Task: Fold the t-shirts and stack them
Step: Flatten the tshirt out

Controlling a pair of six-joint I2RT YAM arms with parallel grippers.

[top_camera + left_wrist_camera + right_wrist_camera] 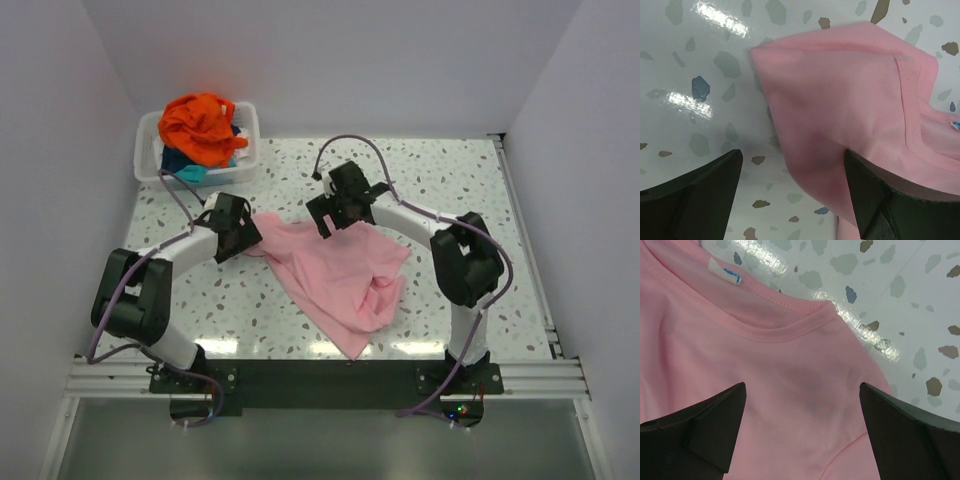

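Observation:
My right gripper moves down slightly onto the t-shirt's shoulder cloth [331, 230] [812, 362] beside the collar's end next, away from the white tag, since that cloth lies between its open fingers.
A light pink t-shirt [345, 275] lies crumpled and partly spread on the speckled table. My left gripper [245, 240] hovers over its left corner, jaws open. In the left wrist view that gripper [792, 155] has the pink cloth [840, 100] lying under the gap and under one finger, not pinched. My right gripper [328, 225] is open over the shirt's far edge. Seen from the right wrist, this gripper [802, 387] is just in front of the collar [775, 330] and its white tag [722, 271]. An orange t-shirt [200, 125] is heaped over teal cloth [188, 172].
The white plastic bin [250, 140] that holds the orange and teal shirts stands at the table's far left corner. White walls close in the left, back and right sides. A metal rail [540, 375] runs along the near edge by the arm bases.

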